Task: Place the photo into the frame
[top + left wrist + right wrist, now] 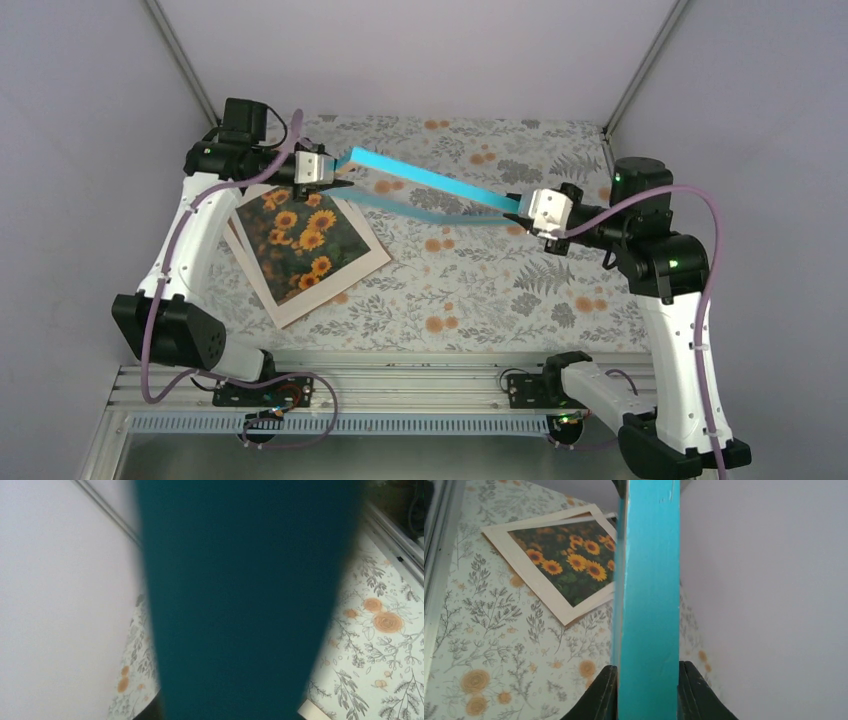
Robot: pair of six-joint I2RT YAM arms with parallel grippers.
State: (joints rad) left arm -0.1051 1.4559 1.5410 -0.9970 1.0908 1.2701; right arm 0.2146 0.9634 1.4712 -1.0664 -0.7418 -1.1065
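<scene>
My left gripper turns the frame (430, 177) flat next, moves down to the right in the top view and releases, since bare tablecloth beside the photo lies below it.
The frame (430, 177) is a thin teal rectangle held edge-on in the air above the table, running from upper left to middle right. My left gripper (335, 170) is shut on its left end, where the teal face (245, 605) fills the left wrist view and hides most of the fingers. My right gripper (520, 212) is shut on its right end, with both black fingers (601, 695) pressed against the teal bar (649, 605). The photo (300, 240) of sunflowers lies face up on the table at the left, below the frame's left end, and also shows in the right wrist view (569, 565).
A white border sheet (340, 285) surrounds the photo, with a brownish edge showing under it (574, 622). The floral tablecloth (480, 290) covers the table. Grey walls close in the left, right and back. A metal rail (400, 400) runs along the near edge.
</scene>
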